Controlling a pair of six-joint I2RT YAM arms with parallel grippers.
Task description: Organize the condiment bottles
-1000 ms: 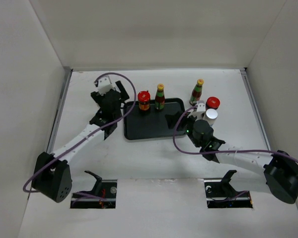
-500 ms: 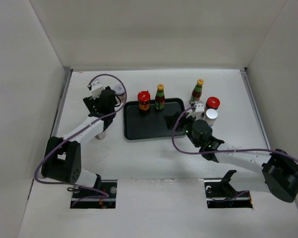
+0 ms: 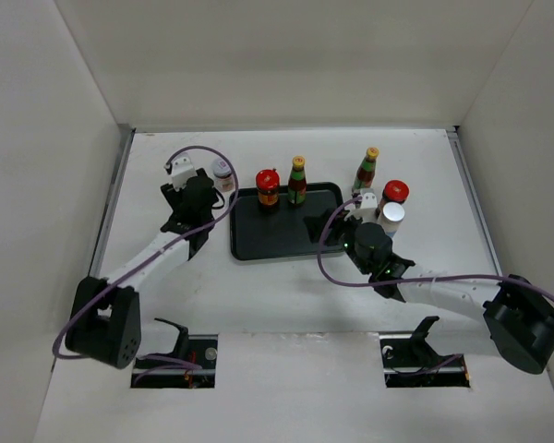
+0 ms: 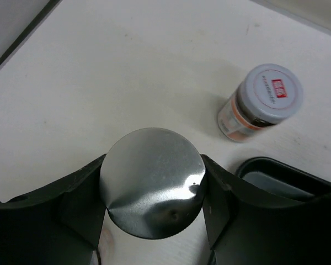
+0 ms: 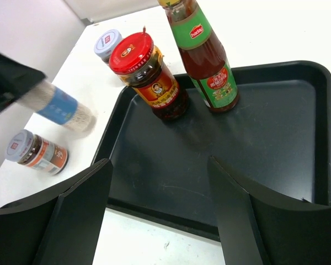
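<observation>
The tray's corner point(image 3: 246, 208) point(image 4: 269, 184) beside the red-lidded jar is empty, so I will move my left gripper to the right in the top view, lower the shaker there and let go.
My left gripper point(image 4: 152, 186) is shut on a silver-capped shaker point(image 4: 149, 176), with both fingers pressed against its cap. It sits left of the black tray point(image 3: 282, 242); in the top view the left gripper point(image 3: 190, 196) hides the shaker. A white-lidded jar point(image 4: 261, 101) stands just beyond it. On the tray's far edge are a red-lidded jar point(image 3: 268, 186) and a sauce bottle point(image 3: 297, 179). My right gripper point(image 5: 160, 165) hangs open over the tray's near right part with nothing between its fingers. Right of the tray stand a sauce bottle point(image 3: 367, 169), a red-lidded jar point(image 3: 395, 192) and a silver-capped shaker point(image 3: 391, 216).
A second white-lidded jar point(image 5: 36, 153) lies left of the tray, near the front. White walls close in the table on the left, back and right. The right arm's purple cable point(image 3: 328, 263) loops over the tray's near right corner.
The left arm swung a little toward the near side beside the tray and its jaws closed on the silver-capped shaker. The right arm has barely moved.
</observation>
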